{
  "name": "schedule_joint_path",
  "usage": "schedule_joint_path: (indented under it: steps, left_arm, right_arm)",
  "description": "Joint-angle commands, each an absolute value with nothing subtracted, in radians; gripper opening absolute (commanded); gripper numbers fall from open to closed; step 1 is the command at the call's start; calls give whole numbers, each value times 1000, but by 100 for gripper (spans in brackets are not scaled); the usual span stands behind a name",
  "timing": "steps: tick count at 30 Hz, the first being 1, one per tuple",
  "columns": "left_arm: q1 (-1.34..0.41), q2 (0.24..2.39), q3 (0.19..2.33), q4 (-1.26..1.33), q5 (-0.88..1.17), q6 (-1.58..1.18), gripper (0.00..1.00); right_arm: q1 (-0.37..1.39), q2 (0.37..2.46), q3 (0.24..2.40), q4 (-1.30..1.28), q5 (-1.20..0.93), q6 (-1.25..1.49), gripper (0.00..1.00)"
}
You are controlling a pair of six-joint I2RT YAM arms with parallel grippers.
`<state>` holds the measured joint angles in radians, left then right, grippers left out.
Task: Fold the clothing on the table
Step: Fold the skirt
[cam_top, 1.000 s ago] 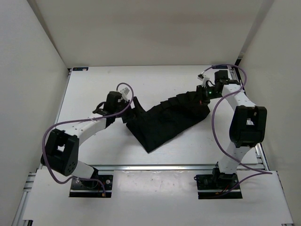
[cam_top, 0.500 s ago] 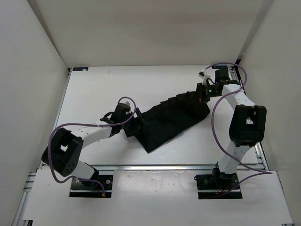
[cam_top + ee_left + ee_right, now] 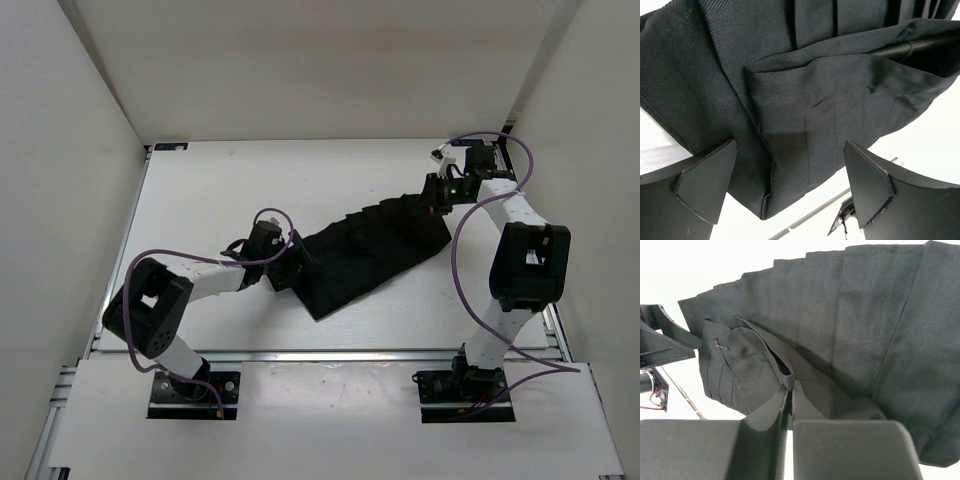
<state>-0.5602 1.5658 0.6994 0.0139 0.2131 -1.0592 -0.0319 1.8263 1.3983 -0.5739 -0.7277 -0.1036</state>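
Note:
Next, the left gripper eases slightly outward over the clothing to close on the top edge of the clothing's folded corner, since that edge still lies beyond its open fingers.
The clothing, a black pleated garment, lies slantwise across the middle of the white table, stretched from near centre to far right. My left gripper hovers open at its near-left end; in the left wrist view both fingers straddle a folded corner of the clothing without touching it, the left gripper wide apart. My right gripper is shut on the clothing's far-right edge; in the right wrist view the right gripper pinches a hem, pleats spreading beyond.
White walls close in the table on the left, right and back. A metal rail runs along the near edge ahead of the arm bases. Purple cables loop off both arms. The left arm's fingers show at the left edge of the right wrist view.
My left arm has swung nearer and rightward, bringing its open gripper down to the clothing's near-left end. The right gripper has drawn its held edge slightly right and back, shifting the fabric a little.

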Motion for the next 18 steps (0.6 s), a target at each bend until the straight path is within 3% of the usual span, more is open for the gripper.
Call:
schedule_joint_path:
  steps: [1,18]
  left_arm:
    - [-561,1571,719,75,201,-1052,99]
    - [-558,1606,722,195,208,-1060,88]
  right_arm:
    - [-38,1831,1407,-546,-727,-97,0]
    - [-17,1827,1387,-529,-718,-98,0]
